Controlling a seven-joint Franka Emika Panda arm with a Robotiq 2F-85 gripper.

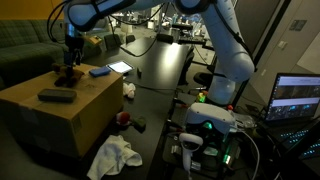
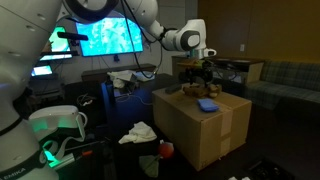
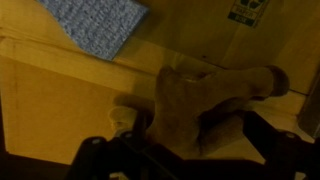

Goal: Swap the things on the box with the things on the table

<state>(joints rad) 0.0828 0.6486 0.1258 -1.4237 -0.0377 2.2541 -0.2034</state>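
The robot's open fingers are already on either side of the brown lump's middle (image 1: pixel 68 76) (image 3: pixel 188 122), so the gripper needs to move straight down next and close on it.
The tan cardboard box (image 1: pixel 60 115) (image 2: pixel 200 130) stands on the long black table (image 1: pixel 160 60). On its top lie a brown soft lump (image 1: pixel 67 76) (image 2: pixel 189 90) (image 3: pixel 205 95), a blue cloth-like pad (image 1: pixel 98 71) (image 2: pixel 207 104) (image 3: pixel 95 20) and a flat black object (image 1: pixel 57 95). My gripper (image 1: pixel 72 58) (image 2: pixel 197 70) (image 3: pixel 195 125) hangs low over the box, directly above the brown lump. In the wrist view its dark fingers (image 3: pixel 265 135) stand wide apart on either side of the lump, open, not pressing on it.
A white cloth (image 1: pixel 112 155) (image 2: pixel 137 132) lies on the table by the box, with a small red thing (image 1: pixel 123 117) near it. A green sofa (image 1: pixel 25 45) stands behind the box, and lit screens (image 1: pixel 297 97) (image 2: pixel 108 37) at the sides.
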